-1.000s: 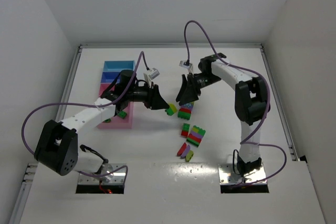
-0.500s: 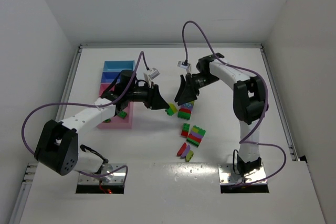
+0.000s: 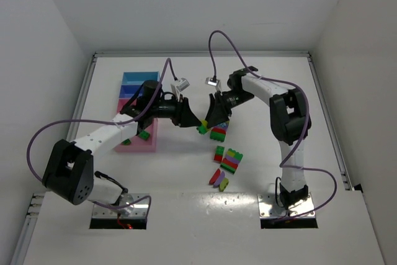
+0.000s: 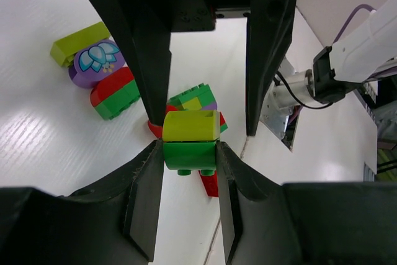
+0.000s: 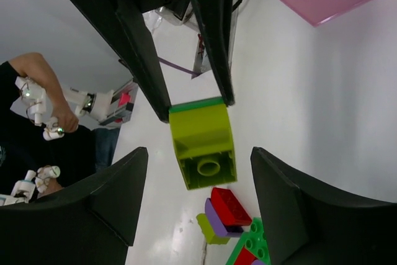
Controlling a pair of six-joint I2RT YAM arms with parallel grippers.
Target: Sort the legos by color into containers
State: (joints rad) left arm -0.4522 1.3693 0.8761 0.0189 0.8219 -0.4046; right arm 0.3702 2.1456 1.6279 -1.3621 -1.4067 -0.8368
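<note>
Next, my left gripper goes left in the top view and tips downward over the pink tray [image 3: 136,141] to release the green brick, since green bricks lie there.
My left gripper [image 3: 191,119] is shut on a two-brick stack [image 4: 190,143], a green brick with a yellow-green one on its far end, held above the table's middle. My right gripper [image 3: 213,115] faces it, open. Its fingers [image 5: 118,190] stand on either side of the yellow-green brick [image 5: 203,144] with a gap on each side. More legos lie below: a multicoloured block [image 3: 218,133], a red-green stack [image 3: 219,153], a striped block [image 3: 232,161] and loose bricks [image 3: 218,179]. The containers [image 3: 133,90] sit at the left, light blue, blue and pink.
A green brick [image 3: 144,134] lies in the pink tray [image 3: 138,146]. White walls close in the table on three sides. Both arm bases are at the near edge. A person's hands [image 5: 37,113] holding a controller show beyond the table in the right wrist view.
My right gripper has moved left, onto the brick stack held by the left gripper, and its jaws have narrowed a little. The left gripper has edged slightly right, still gripping.
</note>
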